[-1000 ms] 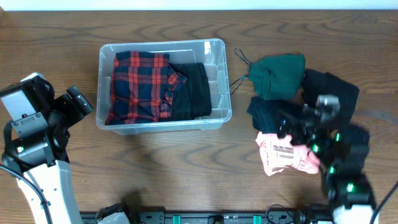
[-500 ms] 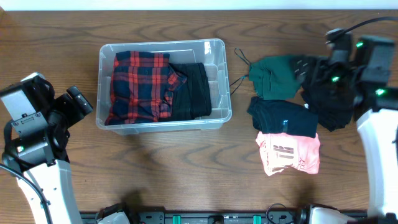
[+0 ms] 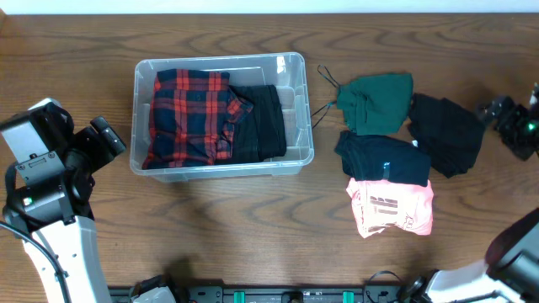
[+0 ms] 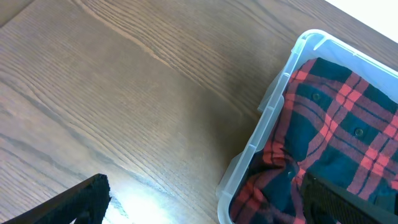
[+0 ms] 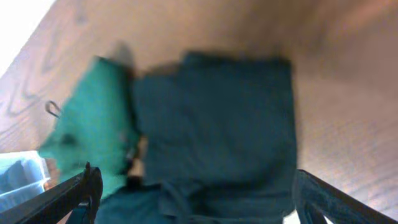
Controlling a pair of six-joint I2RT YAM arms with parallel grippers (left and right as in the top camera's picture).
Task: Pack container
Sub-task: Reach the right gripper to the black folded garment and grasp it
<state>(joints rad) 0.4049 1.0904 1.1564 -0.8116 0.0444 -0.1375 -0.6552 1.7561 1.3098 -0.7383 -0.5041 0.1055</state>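
I should next lower my right gripper's open fingers onto the black garment's edge away from the green garment (image 5: 93, 118), as bare table borders it.
The clear plastic container (image 3: 296, 71) sits upper centre in the overhead view, holding a red plaid shirt (image 3: 187, 116) and a black garment (image 3: 260, 124). In the left wrist view its rim (image 4: 268, 109) and the plaid shirt (image 4: 339, 124) show at right. My left gripper (image 3: 108, 143) is open and empty, left of the container. My right gripper (image 3: 505, 118) is open and empty at the far right edge, beside a black garment (image 3: 446, 130). That garment fills the right wrist view (image 5: 217, 124), with the green garment (image 5: 93, 118) to its left.
To the right of the container lie a green garment with a cord (image 3: 379, 103), a dark navy garment (image 3: 385, 160) and a pink printed garment (image 3: 392, 208). Bare wood table (image 3: 244, 227) lies in front of the container and at the left (image 4: 112, 93).
My right arm swung from the front right over the garments to the back, then out to the far right edge. The left arm and the clothes have not moved.
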